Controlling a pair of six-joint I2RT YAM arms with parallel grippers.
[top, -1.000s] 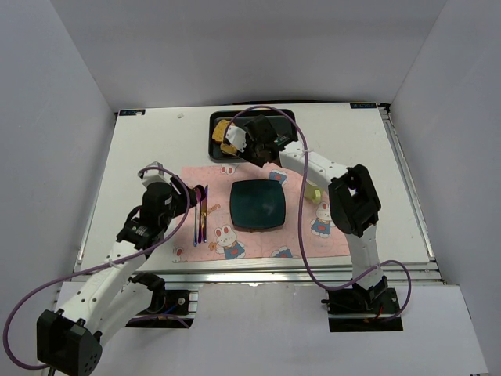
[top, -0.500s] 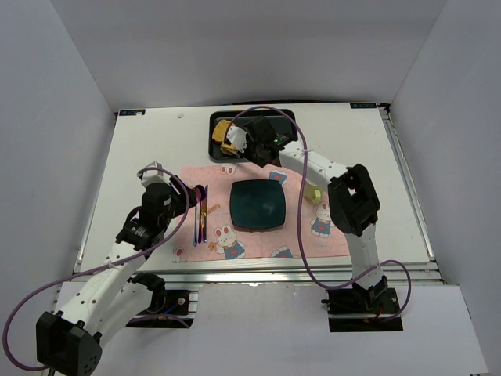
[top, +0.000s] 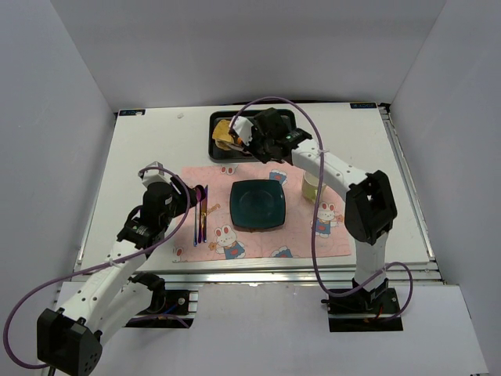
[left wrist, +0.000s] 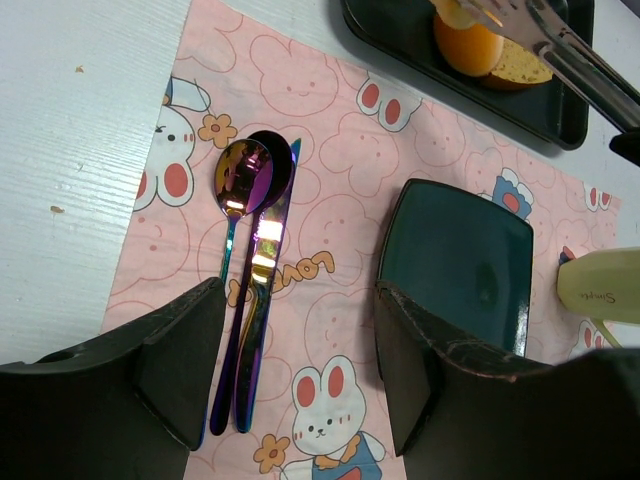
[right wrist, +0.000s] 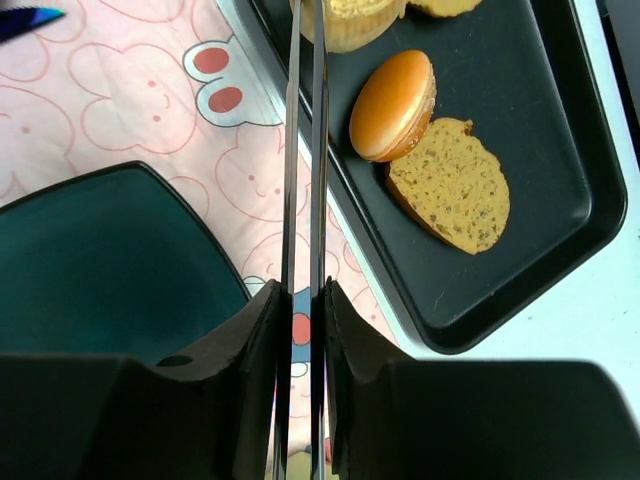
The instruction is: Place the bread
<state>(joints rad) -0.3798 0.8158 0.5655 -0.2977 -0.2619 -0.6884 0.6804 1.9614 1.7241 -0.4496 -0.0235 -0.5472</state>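
The robot's right hand will next draw the metal tongs back to the bare teal plate below, over its empty middle [right wrist: 95, 285], and then lower them and release the bread.
The bread, a small pale golden bun [right wrist: 352, 24], is held by the tongs just above the black tray [right wrist: 560, 150] at the back of the table, where a glossy orange roll [right wrist: 393, 105] and a toasted slice [right wrist: 450, 187] lie. My right gripper [right wrist: 300, 290] is shut on metal tongs [right wrist: 303, 150], whose two blades run close together over the bun; their tips are cut off by the frame edge. From above, the right gripper [top: 266, 142] hovers at the tray's front edge. The teal plate [top: 257, 205] sits bare on the pink placemat. My left gripper [left wrist: 300, 370] is open and empty, low over the placemat beside the plate [left wrist: 455, 265].
A spoon and knife [left wrist: 250, 300] lie on the placemat [top: 258, 243] left of the plate. A pale yellow cup [top: 311, 186] stands right of the plate. The tray [top: 274, 121] lies behind the placemat. White walls enclose the table on three sides.
The right arm's elbow has swung right and its wrist has shifted back over the tray, uncovering the yellow cup. The tongs' tips stay at the tray's left part. The left arm has not moved.
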